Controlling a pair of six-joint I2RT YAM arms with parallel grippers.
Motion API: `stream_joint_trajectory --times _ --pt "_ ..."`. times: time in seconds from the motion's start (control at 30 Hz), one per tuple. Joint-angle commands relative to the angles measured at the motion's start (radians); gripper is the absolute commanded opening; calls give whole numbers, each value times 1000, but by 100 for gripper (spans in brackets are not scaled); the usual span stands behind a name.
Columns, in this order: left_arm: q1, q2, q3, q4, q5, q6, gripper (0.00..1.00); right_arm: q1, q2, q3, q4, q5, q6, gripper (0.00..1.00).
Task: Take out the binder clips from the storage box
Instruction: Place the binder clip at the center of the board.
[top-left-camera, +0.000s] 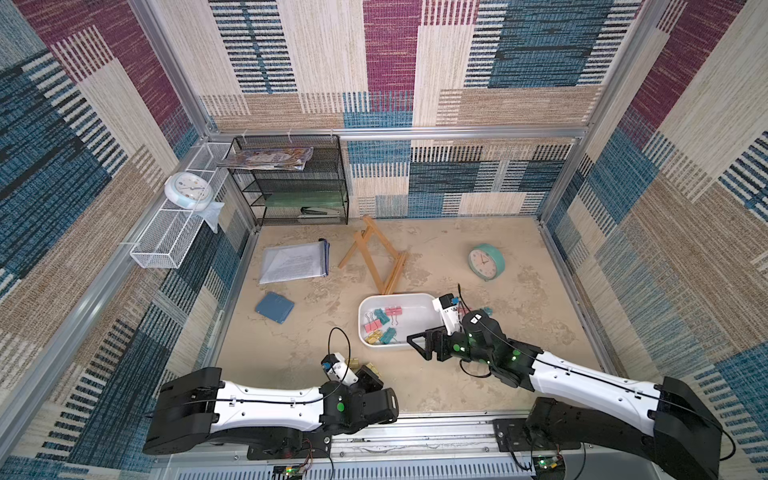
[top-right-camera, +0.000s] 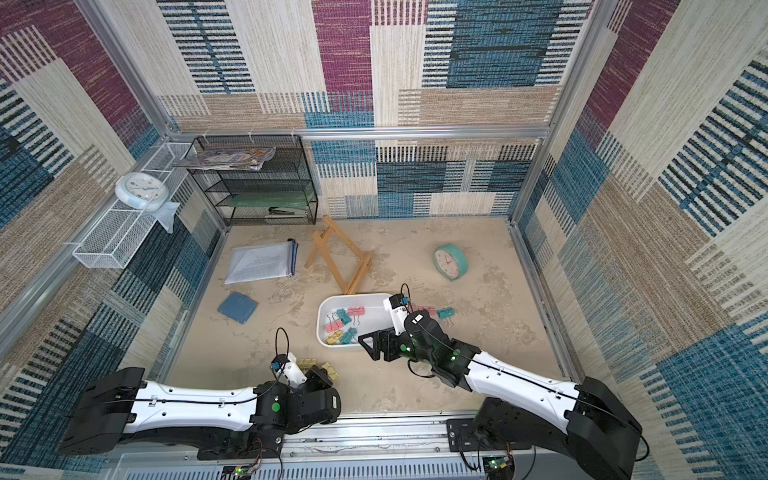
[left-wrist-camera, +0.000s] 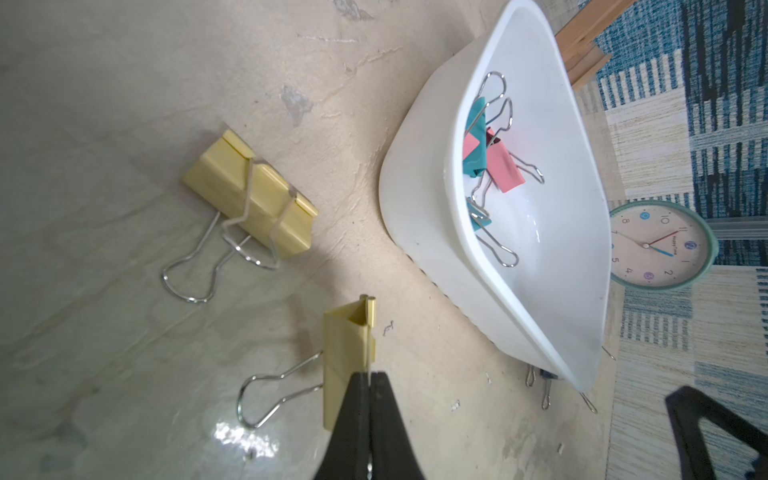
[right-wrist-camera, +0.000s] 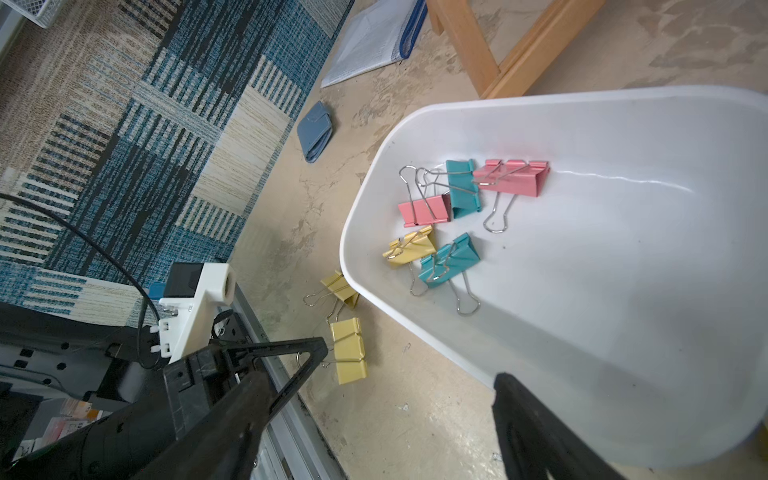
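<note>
The held clip is already outside the box, so my left gripper will next stay low over the tabletop (top-right-camera: 332, 372) (left-wrist-camera: 312, 332) beside the free yellow clip and open to release it.
The white storage box (top-left-camera: 399, 296) sits mid-table and holds several binder clips (top-left-camera: 380, 326) in pink, teal and yellow, seen close in the right wrist view: pink (right-wrist-camera: 511, 178), teal (right-wrist-camera: 451, 259), yellow (right-wrist-camera: 409, 245). Two yellow clips lie outside, in front of the box's near left corner. My left gripper (left-wrist-camera: 369, 374) is shut on the edge of one yellow clip (left-wrist-camera: 345, 353), low over the table; the other (left-wrist-camera: 249, 195) lies free beside it. My right gripper (right-wrist-camera: 411, 361) hangs open over the box's near right rim, holding nothing. A pink clip (top-right-camera: 426, 311) and a teal clip (top-right-camera: 445, 312) lie to the right of the box.
A wooden easel (top-left-camera: 374, 257) stands upright just behind the box. A teal clock (top-left-camera: 486, 262) stands at the back right. A blue wallet (top-left-camera: 274, 307) and a document pouch (top-left-camera: 295, 262) lie to the left. A black mesh rack (top-left-camera: 291, 183) stands in the back left corner.
</note>
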Motion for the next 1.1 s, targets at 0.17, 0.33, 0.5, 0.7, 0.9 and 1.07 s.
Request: stream_joint_trajectory --times 0.17,0.33,0.5,0.7,0.9,1.07 --pt "21 -10 -3 91 69 -364 0 3 31 29 2 45 -32 89" --pt "39 40 -10 180 75 -384 0 3 15 20 -16 90 -29 90" --pt "63 95 -15 267 101 -389 0 3 -24 -2 -24 118 -25 90" --pt "67 75 10 196 84 -372 40 3 -67 -16 -47 156 -33 90" --pt "67 -18 91 -55 21 -305 64 3 -109 -16 -77 208 -53 92" --pt "67 -126 176 -305 -49 -176 71 1 -167 1 -106 274 -108 95"
